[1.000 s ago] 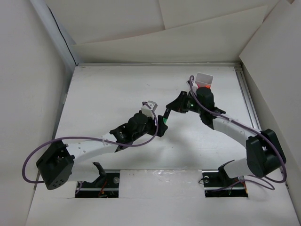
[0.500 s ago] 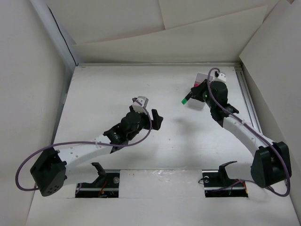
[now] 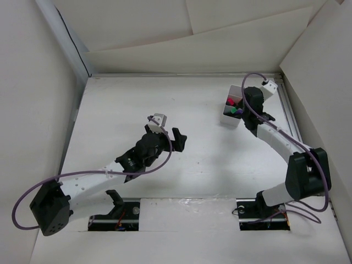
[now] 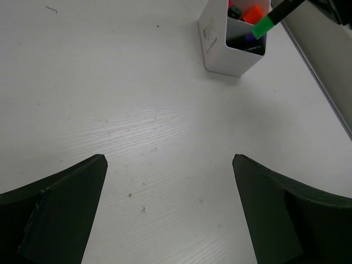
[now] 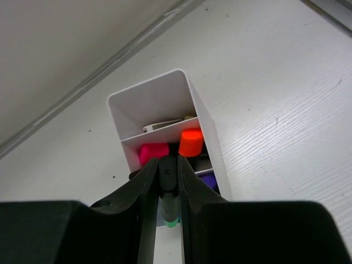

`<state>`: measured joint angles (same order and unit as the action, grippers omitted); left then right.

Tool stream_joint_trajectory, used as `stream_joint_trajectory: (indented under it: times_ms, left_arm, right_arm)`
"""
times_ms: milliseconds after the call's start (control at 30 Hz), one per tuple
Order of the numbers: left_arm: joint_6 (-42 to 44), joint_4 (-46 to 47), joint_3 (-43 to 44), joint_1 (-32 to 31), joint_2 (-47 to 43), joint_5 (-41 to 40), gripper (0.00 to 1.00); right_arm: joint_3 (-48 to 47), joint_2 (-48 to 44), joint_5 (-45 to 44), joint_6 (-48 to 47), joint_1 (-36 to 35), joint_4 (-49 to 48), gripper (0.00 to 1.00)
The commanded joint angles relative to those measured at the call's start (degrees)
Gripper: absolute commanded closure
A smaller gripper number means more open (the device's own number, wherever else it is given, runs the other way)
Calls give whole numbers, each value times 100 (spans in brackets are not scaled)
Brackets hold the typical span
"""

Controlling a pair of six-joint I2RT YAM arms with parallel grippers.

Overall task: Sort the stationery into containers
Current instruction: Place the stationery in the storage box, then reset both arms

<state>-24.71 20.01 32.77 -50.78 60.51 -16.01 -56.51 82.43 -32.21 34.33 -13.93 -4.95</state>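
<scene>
Next, my right gripper moves away from the bar and down over the organiser's near section (image 3: 231, 112) to release the black marker. Only the marker's green end hovers there.
A white organiser (image 3: 230, 111) stands at the back right of the table, with markers lying in its compartments. My right gripper (image 5: 168, 163) hangs just above it, shut on a black marker with a green end (image 5: 172, 221). Below it, pink (image 5: 153, 152), orange (image 5: 191, 142) and purple (image 5: 209, 180) marker ends show in the organiser (image 5: 165, 104). In the left wrist view the green end (image 4: 263, 25) hovers over the organiser's near compartment (image 4: 234, 47). My left gripper (image 3: 174, 137) is at mid-table, open, with only bare table between its fingers (image 4: 66, 203).
A raised rail (image 3: 287, 107) runs along the table's right edge just beyond the organiser. White cardboard walls (image 3: 192, 49) close in the back and both sides. The arm bases (image 3: 118, 212) sit at the near edge.
The right arm carried the green-ended marker from mid-table back and right to over the organiser. The left gripper opened wide and drew back to the left.
</scene>
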Motion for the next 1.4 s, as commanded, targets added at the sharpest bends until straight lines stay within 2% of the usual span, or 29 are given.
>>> stream_joint_trajectory:
  times_ms: [0,300,433,533,567,667,700,833,933,1167,1367]
  left_arm:
    - [-95,248,-218,7,-399,-201,0]
    - [-157,196,-280,7,-593,-394,0]
    - [-157,310,-280,7,-593,-210,0]
    - [-157,250,-280,7,-488,-271,0]
    - [-157,249,-280,7,-488,-271,0]
    - [-157,249,-280,7,-488,-271,0]
    - [-157,310,-280,7,-435,-341,0]
    - [-219,311,-280,7,-435,-341,0]
    - [-271,363,-342,7,-488,-403,0]
    - [-271,425,-395,7,-540,-464,0]
    - [-324,302,-290,60,-488,-534,0]
  right_arm:
    - [-273,246,-462,48,-13,-67,100]
    - [-563,862,-463,161,-171,-190,100]
    - [-615,1003,-462,214,-381,-190,100]
    - [-615,1055,-462,215,-382,-190,78]
    - [-563,995,-462,267,-443,-190,64]
    - [-414,740,-515,268,-444,-190,44]
    - [-361,591,-515,268,-444,-190,31]
    - [-89,-31,-463,268,-496,-190,8]
    - [200,-646,-401,215,-496,-138,0]
    - [1325,-2105,-6,398,-602,56,0]
    - [2248,-3083,1373,522,-768,56,0]
